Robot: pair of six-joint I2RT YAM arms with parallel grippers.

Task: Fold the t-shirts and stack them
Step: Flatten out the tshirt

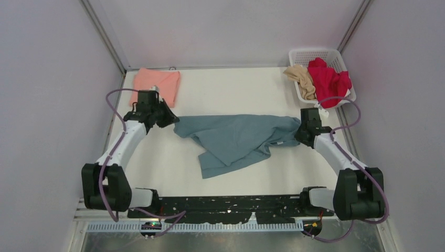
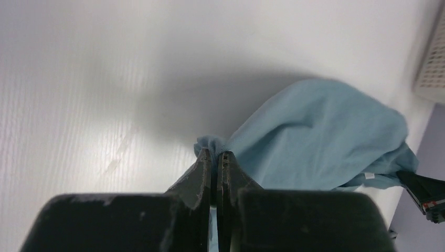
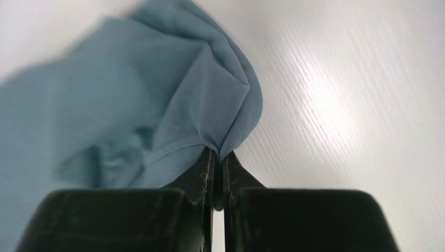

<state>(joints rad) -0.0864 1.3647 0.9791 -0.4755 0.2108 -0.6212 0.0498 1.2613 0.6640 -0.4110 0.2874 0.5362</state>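
Observation:
The shirt hangs bunched from my right gripper. Next, the gripper needs to lift the shirt high, then lower it outward onto the tabletop by the basket and let go.
The slate-blue t-shirt (image 1: 236,140) hangs slack between my two grippers, most of it lying crumpled on the middle of the white table. My left gripper (image 1: 172,122) is shut on the shirt's left end; the left wrist view shows the cloth (image 2: 315,136) pinched at the left gripper (image 2: 214,153). My right gripper (image 1: 299,131) is shut on the right end; cloth (image 3: 157,105) bunches at the right gripper (image 3: 216,152). A folded salmon-pink shirt (image 1: 156,84) lies at the back left. The red shirt (image 1: 328,76) and beige shirt (image 1: 300,77) sit in the basket.
The white lattice basket (image 1: 320,54) stands at the back right corner, just behind my right arm. Grey walls enclose the table on three sides. Purple cables loop from both arms.

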